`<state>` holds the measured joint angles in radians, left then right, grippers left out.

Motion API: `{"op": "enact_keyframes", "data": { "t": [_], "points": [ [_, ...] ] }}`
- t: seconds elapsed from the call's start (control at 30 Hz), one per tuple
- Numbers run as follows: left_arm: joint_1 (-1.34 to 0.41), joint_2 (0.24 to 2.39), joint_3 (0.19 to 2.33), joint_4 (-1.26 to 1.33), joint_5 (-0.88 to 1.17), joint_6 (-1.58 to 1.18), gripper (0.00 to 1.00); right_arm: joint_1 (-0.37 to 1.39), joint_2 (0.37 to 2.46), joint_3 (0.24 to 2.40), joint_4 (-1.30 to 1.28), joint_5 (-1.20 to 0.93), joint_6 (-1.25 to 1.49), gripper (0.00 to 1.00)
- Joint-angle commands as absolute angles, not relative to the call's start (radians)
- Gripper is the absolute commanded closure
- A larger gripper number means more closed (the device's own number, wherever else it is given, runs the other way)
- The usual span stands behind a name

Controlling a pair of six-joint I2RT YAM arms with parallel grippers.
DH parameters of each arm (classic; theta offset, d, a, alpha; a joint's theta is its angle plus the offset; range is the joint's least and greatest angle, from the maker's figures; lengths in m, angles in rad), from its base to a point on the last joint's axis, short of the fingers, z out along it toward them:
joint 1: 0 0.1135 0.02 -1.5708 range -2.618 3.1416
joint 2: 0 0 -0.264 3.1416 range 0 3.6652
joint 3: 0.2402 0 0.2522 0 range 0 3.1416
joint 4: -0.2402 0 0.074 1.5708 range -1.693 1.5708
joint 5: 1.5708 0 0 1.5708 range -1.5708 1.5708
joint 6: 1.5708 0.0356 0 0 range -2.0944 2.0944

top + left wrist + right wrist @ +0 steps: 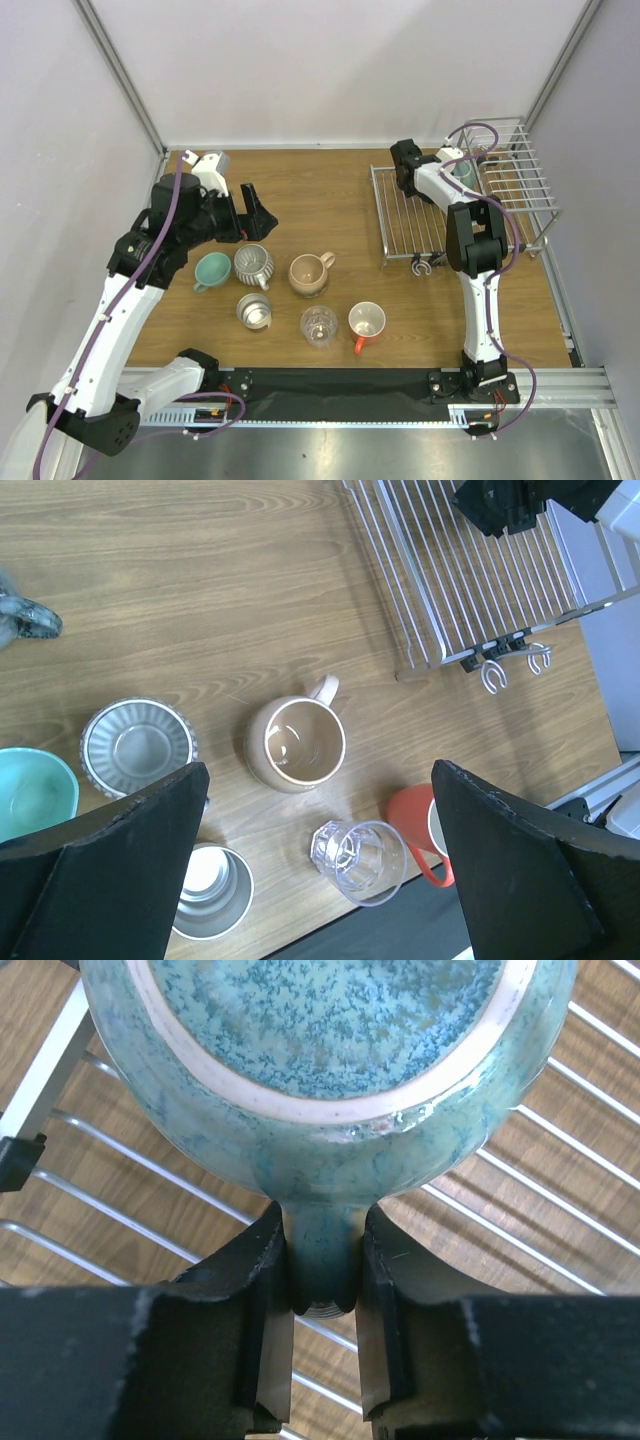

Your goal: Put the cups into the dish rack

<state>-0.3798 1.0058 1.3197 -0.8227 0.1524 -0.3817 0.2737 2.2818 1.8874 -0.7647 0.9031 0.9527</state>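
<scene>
The beige mug stands with its opening up, so I will move my left gripper down to the right in the top view next, onto the rim of the beige mug (309, 274) by the ribbed cup (254, 265).
My right gripper (322, 1260) is shut on the handle of a grey-blue speckled mug (320, 1050), held bottom toward the camera over the bars of the silver dish rack (560, 1210). In the top view that mug (463, 172) sits at the rack's (410, 225) far end, by the taller basket. My left gripper (258, 212) is open and empty, above the ribbed cup (254, 265). Around it stand the teal mug (211, 270), beige mug (309, 274), steel cup (254, 311), clear glass (319, 325) and orange mug with white inside (367, 322). In the left wrist view, the beige mug (296, 743) and glass (360, 860) lie between my fingers.
Hooks (425, 265) hang off the rack's near edge. A black mat (330, 382) runs along the table's front edge. Grey walls close in the left, back and right sides. Bare wood (320, 190) lies between the cups and the rack.
</scene>
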Motion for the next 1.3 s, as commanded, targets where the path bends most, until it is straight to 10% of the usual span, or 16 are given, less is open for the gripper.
{"op": "enact_keyframes", "data": {
  "t": [0.0, 0.13, 0.4, 1.27],
  "points": [
    [-0.373, 1.005, 1.376, -0.828, 0.160, -0.357, 0.00, 0.268, 2.261, 1.928, -0.723, 1.011, 0.957, 0.75],
    [-0.371, 1.000, 1.378, -0.847, 0.156, -0.359, 0.00, 0.265, 2.263, 1.939, -0.730, 1.023, 0.951, 0.71],
    [-0.362, 0.986, 1.373, -0.859, 0.164, -0.365, 0.00, 0.271, 2.264, 1.941, -0.753, 1.000, 0.931, 0.32],
    [-0.418, 1.278, 1.354, -1.000, 0.140, -0.546, 0.18, 0.448, 1.846, 1.738, -0.991, 0.649, 0.773, 0.04]
  ]
}}
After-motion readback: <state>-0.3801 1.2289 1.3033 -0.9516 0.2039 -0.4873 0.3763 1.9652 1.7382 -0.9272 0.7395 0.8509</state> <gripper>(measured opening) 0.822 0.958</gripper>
